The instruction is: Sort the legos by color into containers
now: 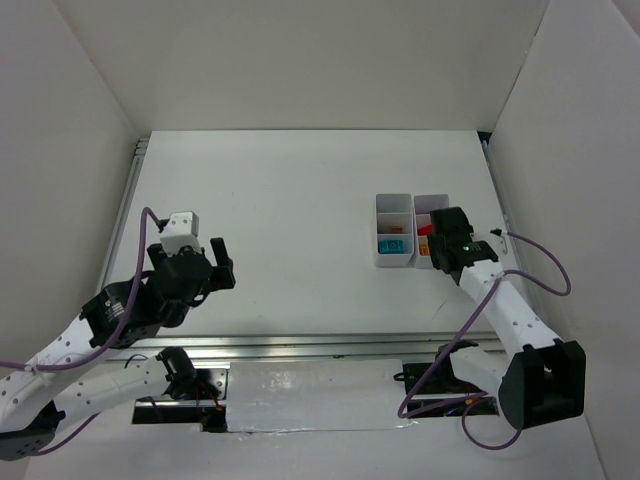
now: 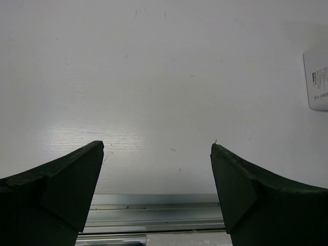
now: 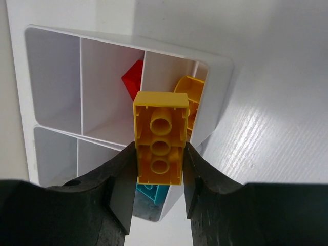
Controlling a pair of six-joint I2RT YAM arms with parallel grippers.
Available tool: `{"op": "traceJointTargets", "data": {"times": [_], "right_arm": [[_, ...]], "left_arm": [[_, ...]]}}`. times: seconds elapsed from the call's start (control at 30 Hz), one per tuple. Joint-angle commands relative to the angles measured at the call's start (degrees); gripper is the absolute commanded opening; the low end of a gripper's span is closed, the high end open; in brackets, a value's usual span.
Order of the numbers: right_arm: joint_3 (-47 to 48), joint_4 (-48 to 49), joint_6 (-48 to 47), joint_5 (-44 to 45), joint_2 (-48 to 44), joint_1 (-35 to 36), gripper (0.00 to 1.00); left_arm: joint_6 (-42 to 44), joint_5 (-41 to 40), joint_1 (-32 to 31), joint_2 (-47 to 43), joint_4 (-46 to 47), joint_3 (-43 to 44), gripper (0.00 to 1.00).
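Note:
I should next lower my right gripper toward the tray's section with the yellow-orange brick and let go of the yellow rectangular brick (image 3: 160, 136), because the section for that color is below the gripper.
My right gripper (image 3: 160, 164) is shut on a yellow rectangular brick (image 3: 160, 136), hollow underside facing the camera, held above the near end of the white compartment tray (image 3: 56, 66). Below it, one compartment holds another yellow-orange brick (image 3: 192, 95), a neighbouring one a red brick (image 3: 132, 79), and a near one a teal brick (image 3: 151, 193). In the top view the right gripper (image 1: 447, 243) hangs over the tray (image 1: 395, 205), where a teal brick (image 1: 391, 245) and a red brick (image 1: 426, 229) show. My left gripper (image 2: 156, 174) is open and empty over bare table, at the left in the top view (image 1: 205, 270).
A metal rail (image 1: 330, 345) runs along the table's near edge, also in the left wrist view (image 2: 154, 212). White walls enclose the table at left, back and right. A white labelled object (image 2: 318, 77) sits at the right edge of the left wrist view.

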Motion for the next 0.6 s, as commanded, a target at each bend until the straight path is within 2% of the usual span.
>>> {"op": "traceJointTargets", "data": {"times": [0.0, 0.1, 0.13, 0.17, 0.3, 0.37, 0.57], "right_arm": [[-0.90, 3.10, 1.27, 0.93, -0.63, -0.27, 0.09], [-0.46, 3.10, 1.27, 1.02, 1.21, -0.27, 0.15], [-0.20, 3.62, 1.27, 1.11, 1.65, -0.27, 0.21], [-0.28, 4.41, 0.66, 0.93, 1.92, -0.27, 0.23], [-1.16, 7.58, -0.49, 0.58, 3.06, -0.27, 0.24], [-0.90, 7.58, -0.49, 0.75, 4.02, -0.36, 0.28], [-0.11, 7.15, -0.76, 1.46, 5.35, -0.36, 0.30]], "left_arm": [[2.15, 1.22, 0.30, -0.14, 2.85, -0.10, 0.98], [2.50, 1.57, 0.30, -0.32, 3.02, -0.18, 0.97], [2.67, 1.92, 0.30, -0.32, 3.11, -0.19, 0.98], [2.85, 2.10, 0.30, -0.58, 3.46, -0.27, 0.97], [3.64, 2.89, 0.30, -0.85, 4.25, -0.54, 0.97], [3.73, 3.07, 0.30, -0.76, 4.25, -0.62, 0.97], [4.26, 3.68, 0.30, -0.76, 4.69, -0.71, 0.97]]}}
